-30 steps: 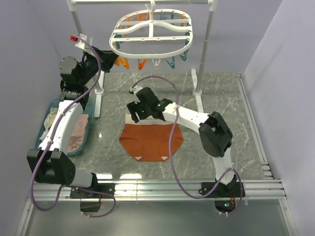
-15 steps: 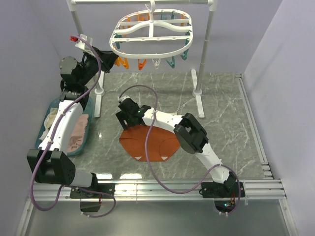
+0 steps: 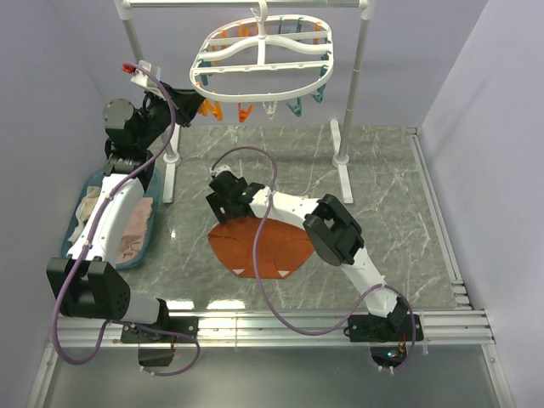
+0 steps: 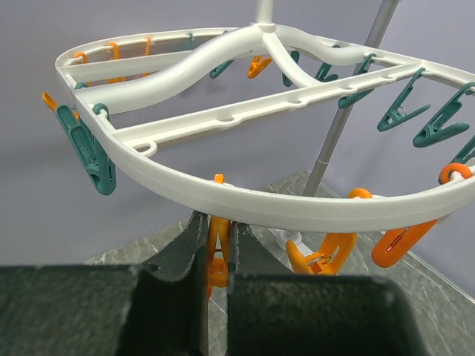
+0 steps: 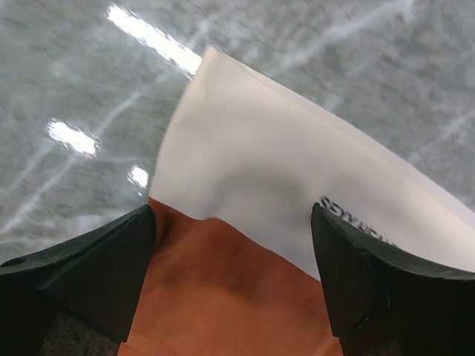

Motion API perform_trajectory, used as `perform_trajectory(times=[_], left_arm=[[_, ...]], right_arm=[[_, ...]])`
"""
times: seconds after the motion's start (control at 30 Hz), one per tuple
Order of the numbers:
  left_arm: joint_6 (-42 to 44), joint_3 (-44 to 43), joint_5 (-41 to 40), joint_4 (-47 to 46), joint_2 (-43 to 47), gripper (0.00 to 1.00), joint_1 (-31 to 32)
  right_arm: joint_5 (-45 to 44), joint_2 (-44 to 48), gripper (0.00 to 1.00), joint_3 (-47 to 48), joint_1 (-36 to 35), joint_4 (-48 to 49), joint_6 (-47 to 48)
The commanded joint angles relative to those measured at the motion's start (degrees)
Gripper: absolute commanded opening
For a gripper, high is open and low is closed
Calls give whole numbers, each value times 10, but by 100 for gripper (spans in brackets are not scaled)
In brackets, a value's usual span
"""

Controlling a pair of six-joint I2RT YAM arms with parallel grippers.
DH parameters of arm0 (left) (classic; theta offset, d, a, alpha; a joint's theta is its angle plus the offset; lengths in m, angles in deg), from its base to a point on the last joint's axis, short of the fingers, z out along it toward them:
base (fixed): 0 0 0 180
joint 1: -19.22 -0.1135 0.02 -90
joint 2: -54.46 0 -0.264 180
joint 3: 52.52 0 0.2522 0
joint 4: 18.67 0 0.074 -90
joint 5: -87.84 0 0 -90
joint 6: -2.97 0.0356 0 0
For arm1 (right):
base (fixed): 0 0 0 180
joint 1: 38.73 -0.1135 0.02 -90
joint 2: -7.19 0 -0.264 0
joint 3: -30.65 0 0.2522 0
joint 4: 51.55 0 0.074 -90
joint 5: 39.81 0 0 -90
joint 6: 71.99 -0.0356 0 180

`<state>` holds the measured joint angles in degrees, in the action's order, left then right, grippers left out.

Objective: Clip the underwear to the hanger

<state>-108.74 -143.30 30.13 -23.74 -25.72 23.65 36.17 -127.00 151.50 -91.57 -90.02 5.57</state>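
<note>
The right gripper needs to stay low and move slightly from the beige waistband's basket-side end (image 5: 239, 210) toward the lettering before it closes.
The rust-orange underwear (image 3: 263, 246) lies flat on the marble table, its beige waistband (image 5: 282, 163) toward the back. My right gripper (image 3: 228, 195) is open and low over the underwear's back left corner. In the right wrist view (image 5: 234, 274) its jaws straddle the waistband edge and the orange fabric (image 5: 223, 304). The white oval hanger (image 3: 263, 55) hangs from the rack at the back. My left gripper (image 3: 192, 102) is raised at the hanger's left rim (image 4: 245, 204), shut on an orange clothespin (image 4: 215, 248) that dangles under it.
The white pole rack (image 3: 355, 76) stands on the back part of the table, its feet on the marble. A teal basket (image 3: 149, 229) with pale clothes sits at the left, under my left arm. Other orange and teal clothespins (image 4: 401, 115) hang round the frame. Metal rails run along the near edge.
My right gripper has come down to the underwear's back left corner. The left arm, the clothespin and the hanger have stayed put.
</note>
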Motion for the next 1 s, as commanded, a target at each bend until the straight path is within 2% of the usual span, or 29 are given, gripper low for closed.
perform_trajectory(times=[0.0, 0.17, 0.3, 0.33, 0.4, 0.43, 0.5, 0.53, 0.6, 0.63, 0.67, 0.8, 0.97], left_arm=[[2, 7, 7, -7, 22, 0, 1], [2, 4, 7, -4, 21, 0, 1], [5, 0, 7, -1, 20, 0, 1], [6, 0, 6, 0, 20, 0, 1], [5, 2, 7, -1, 20, 0, 1], [4, 2, 7, -2, 19, 0, 1], [4, 2, 7, -2, 18, 0, 1], [4, 2, 7, -2, 18, 0, 1], [4, 1, 7, 0, 18, 0, 1], [4, 2, 7, 1, 17, 0, 1], [4, 3, 8, 2, 18, 0, 1], [4, 5, 11, 11, 20, 0, 1], [-3, 2, 12, 14, 20, 0, 1]], right_arm=[[-3, 28, 91, -31, 12, -24, -12], [45, 2, 93, -14, 29, -53, -35], [73, 0, 83, -29, 42, -53, -43], [84, 2, 75, -35, 43, -50, -43], [87, 3, 67, -36, 45, -53, -43], [90, 2, 57, -32, 46, -56, -43], [97, 0, 46, -29, 46, -60, -41], [101, -2, 36, -25, 46, -64, -39], [111, -5, 24, -22, 46, -67, -37], [114, -5, 8, -21, 46, -67, -36], [118, -5, 0, -21, 46, -66, -37], [123, 41, 0, -60, 52, -12, -41], [74, 168, 0, -175, 50, 178, 14]])
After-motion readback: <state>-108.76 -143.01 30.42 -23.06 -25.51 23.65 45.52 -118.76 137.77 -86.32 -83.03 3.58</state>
